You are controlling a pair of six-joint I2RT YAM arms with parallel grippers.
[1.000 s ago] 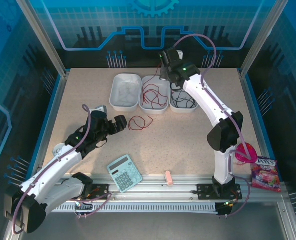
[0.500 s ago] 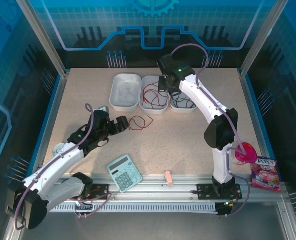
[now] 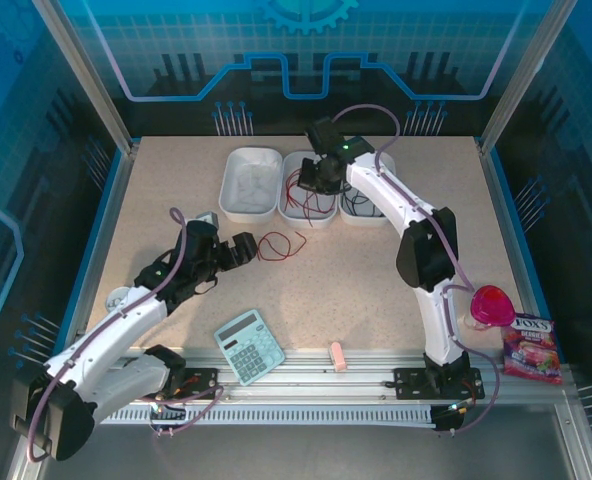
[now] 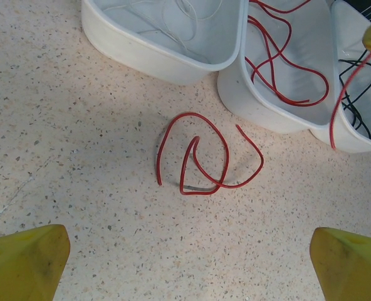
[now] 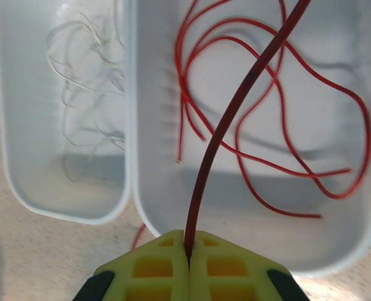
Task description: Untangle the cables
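Note:
Next, my right gripper moves down into the middle tray (image 3: 306, 222) and releases the red cable there. The tray's bottom with more red cables lies below the gripper's fingers.
A loose red cable (image 3: 279, 244) lies looped on the table in front of three white trays. My left gripper (image 3: 238, 250) hovers just left of it, open; its yellow fingertips (image 4: 22, 263) frame the red loop (image 4: 204, 160) from below. My right gripper (image 3: 311, 182) hangs over the middle tray (image 3: 306, 222), shut (image 5: 188, 241) on a red cable (image 5: 235, 106) that rises from its tips. More red cables (image 5: 279, 157) lie in that tray. Thin white wires (image 5: 79, 75) lie in the left tray (image 3: 226, 195). Black cables (image 4: 358, 116) lie in the right tray (image 3: 371, 222).
A blue calculator (image 3: 249, 345) and a small pink object (image 3: 338, 357) lie near the front edge. A pink-lidded cup (image 3: 492, 305) and a candy bag (image 3: 531, 347) sit at the front right. Bare tabletop spreads between the red loop and the calculator.
My right gripper has moved down above the middle tray, carrying the red cable. The left gripper has edged slightly toward the loose red loop.

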